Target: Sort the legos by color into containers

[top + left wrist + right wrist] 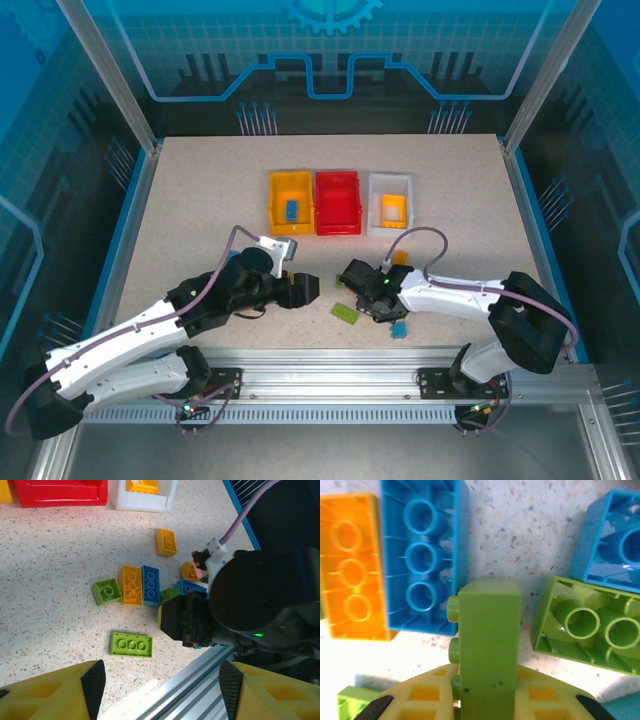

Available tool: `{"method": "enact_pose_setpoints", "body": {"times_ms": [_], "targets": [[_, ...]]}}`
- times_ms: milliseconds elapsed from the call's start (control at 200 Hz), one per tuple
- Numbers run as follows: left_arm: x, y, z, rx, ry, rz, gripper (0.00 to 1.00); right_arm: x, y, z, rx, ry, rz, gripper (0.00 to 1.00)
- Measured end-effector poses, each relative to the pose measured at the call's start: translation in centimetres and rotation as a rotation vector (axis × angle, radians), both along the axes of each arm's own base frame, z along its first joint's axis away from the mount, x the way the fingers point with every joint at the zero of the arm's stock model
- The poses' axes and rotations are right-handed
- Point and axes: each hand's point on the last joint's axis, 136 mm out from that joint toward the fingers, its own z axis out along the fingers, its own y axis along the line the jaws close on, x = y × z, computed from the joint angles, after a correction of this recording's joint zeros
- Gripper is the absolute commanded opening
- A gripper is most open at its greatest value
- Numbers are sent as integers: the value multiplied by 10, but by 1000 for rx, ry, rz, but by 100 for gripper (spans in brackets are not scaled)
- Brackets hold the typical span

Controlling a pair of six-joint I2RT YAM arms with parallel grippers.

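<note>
The other bins hold blue and orange, so I will next move my right gripper up and outward over the empty red bin (338,204) and release the green lego.
My right gripper (487,682) is shut on a green lego (489,630) that stands on its side, low over a cluster of legos. Around it lie an upturned blue lego (422,555), an orange one (352,565), an upturned green one (592,625) and another blue one (615,540). In the top view the right gripper (362,293) is at the table's near middle. My left gripper (162,690) is open and holds nothing, hovering near a flat green lego (131,644). The yellow-orange bin (275,195) holds a blue lego (291,210). The red bin (338,185) and the white bin (377,205) stand beside it.
An orange lego (393,208) lies in the white bin. Loose legos: a small green (106,591), an orange (166,542), a blue (399,328). The metal rail (200,680) runs along the table's near edge. The two grippers are close together, left gripper (306,290) facing right.
</note>
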Motion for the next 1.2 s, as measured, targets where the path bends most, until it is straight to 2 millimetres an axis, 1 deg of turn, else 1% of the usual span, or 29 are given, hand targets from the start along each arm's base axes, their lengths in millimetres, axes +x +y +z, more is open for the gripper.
{"method": "enact_pose_setpoints", "body": {"times_ms": [50,130,255,310,365,430,530,650,730,800,885,935,1010,1125,1200], "targets": [[1,2,0,3,-3,12,66,4,2,12,3,-34,22,15],[2,9,3,8,-14,37,66,15,8,37,22,-105,59,16],[6,25,8,17,-33,114,66,41,29,80,50,-215,167,16],[8,30,12,21,-38,150,66,57,39,94,54,-246,212,16],[12,34,17,27,-47,181,66,81,49,106,56,-275,239,15],[17,38,24,29,-61,216,66,111,57,111,44,-285,260,15],[24,41,32,30,-74,259,66,157,64,105,9,-279,283,15],[28,43,27,56,-72,284,66,205,71,85,-18,-237,304,15],[30,44,22,74,-63,298,66,232,74,71,-30,-206,307,16],[30,46,20,84,-56,309,66,248,76,58,-36,-178,311,19],[30,47,18,90,-51,316,66,257,77,42,-45,-137,316,26],[31,48,18,93,-51,319,66,257,77,33,-54,-110,321,32],[31,48,16,102,-47,322,66,255,76,24,-66,-78,331,40],[31,49,11,123,-36,321,66,251,74,23,-76,-58,339,49],[30,49,8,137,-28,321,66,250,74,26,-76,-62,343,51]]}}
